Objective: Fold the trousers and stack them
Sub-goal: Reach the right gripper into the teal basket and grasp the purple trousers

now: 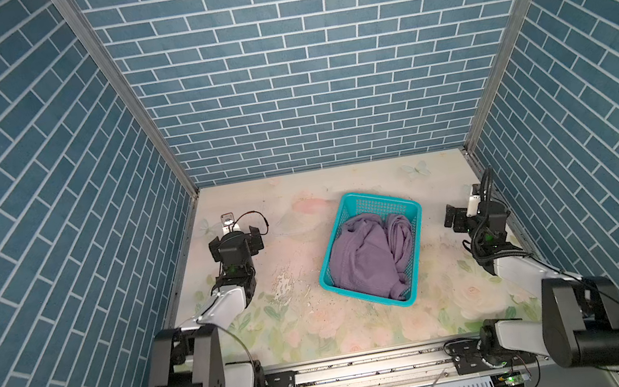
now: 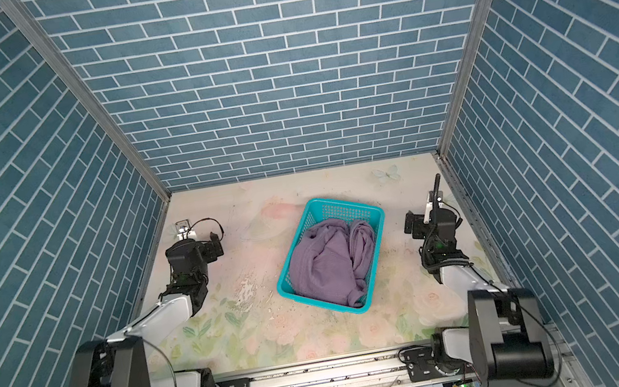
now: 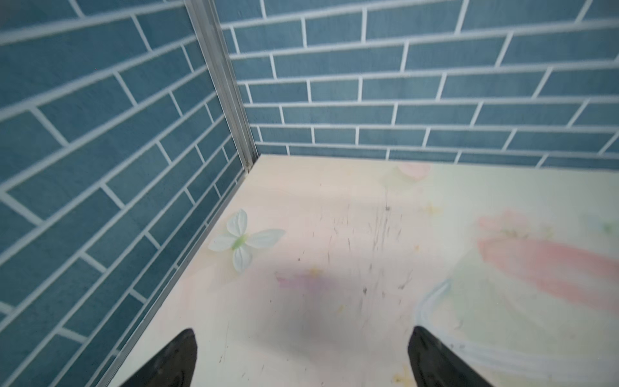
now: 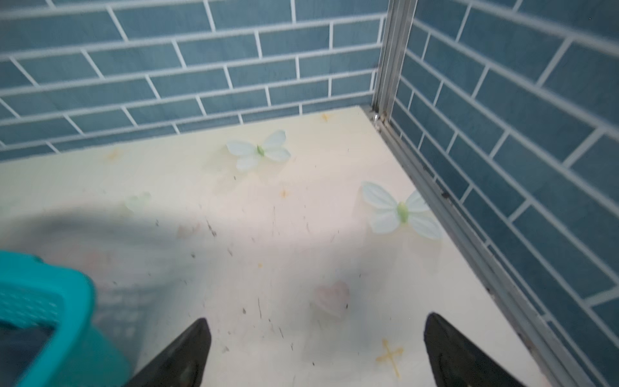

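The trousers' bunched side folds lie inside the basket's nearest rim, toward my left gripper, so my right gripper needs to swing over that rim and down onto them next.
The muted-purple trousers [image 1: 369, 263] lie crumpled in a heap inside the teal mesh basket [image 1: 382, 200], right of the table's middle in both top views; they fill most of it [image 2: 327, 265]. My left gripper [image 1: 235, 241] hovers at the far left of the table, well apart from the basket. It is open, with only bare tabletop between its black fingertips [image 3: 301, 335]. My right gripper [image 1: 476, 214] stands just right of the basket, open and holding nothing [image 4: 315, 321]. A corner of the basket [image 4: 67, 301] shows beside it in the right wrist view.
The floral-print table [image 1: 299, 322] is boxed in by blue brick-pattern walls on the left, back and right, with metal corner posts [image 1: 122, 85]. A metal rail [image 1: 369, 368] carrying both arm bases runs along the front edge. Bare tabletop lies between the left gripper and the basket.
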`<state>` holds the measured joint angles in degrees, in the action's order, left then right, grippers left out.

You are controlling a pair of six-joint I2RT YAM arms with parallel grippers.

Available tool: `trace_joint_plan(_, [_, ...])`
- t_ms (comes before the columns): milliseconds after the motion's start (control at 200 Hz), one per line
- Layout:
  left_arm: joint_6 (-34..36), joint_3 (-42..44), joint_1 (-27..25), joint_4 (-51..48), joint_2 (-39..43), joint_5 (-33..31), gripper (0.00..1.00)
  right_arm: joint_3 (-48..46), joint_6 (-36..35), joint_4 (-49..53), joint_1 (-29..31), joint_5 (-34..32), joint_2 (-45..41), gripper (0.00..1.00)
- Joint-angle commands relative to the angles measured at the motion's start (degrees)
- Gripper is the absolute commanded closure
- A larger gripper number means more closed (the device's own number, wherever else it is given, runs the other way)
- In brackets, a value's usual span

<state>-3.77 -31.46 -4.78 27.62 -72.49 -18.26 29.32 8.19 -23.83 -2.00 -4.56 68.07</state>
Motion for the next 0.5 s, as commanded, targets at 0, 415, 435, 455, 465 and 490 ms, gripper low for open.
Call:
trace_joint_plan(0, [-11.3, 1.6, -0.1, -9.4, 6.7, -2.1, 0.01, 2.8, 5.7, 15.2, 2.1, -4.4, -5.2, 0.01])
trace_joint_plan(415, [-35.5, -8.3, 0.6, -50.5, 32.3, -10.5, 0.01, 12.8, 14.9, 43.6, 15.6, -6.7, -3.0, 0.05])
trace_joint_plan(435, [-35.0, -9.8, 0.6, -50.9, 32.6, -9.2, 0.01, 13.3, 15.0, 43.9, 16.7, -6.7, -2.7, 0.06])
trace_joint_plan(455, [-35.0, -10.3, 0.6, -51.5, 32.6, -7.9, 0.01, 13.8, 15.1, 44.3, 17.7, -6.6, -2.4, 0.07])
trace_joint_plan(465, [-34.9, -10.5, 0.6, -51.9, 32.7, -7.4, 0.01, 14.1, 15.2, 44.4, 18.2, -6.6, -2.2, 0.08])
trace_joint_plan(490, [-35.0, -11.0, 0.6, -52.9, 32.4, -6.1, 0.01, 14.8, 15.5, 44.7, 19.5, -6.7, -2.0, 0.08])
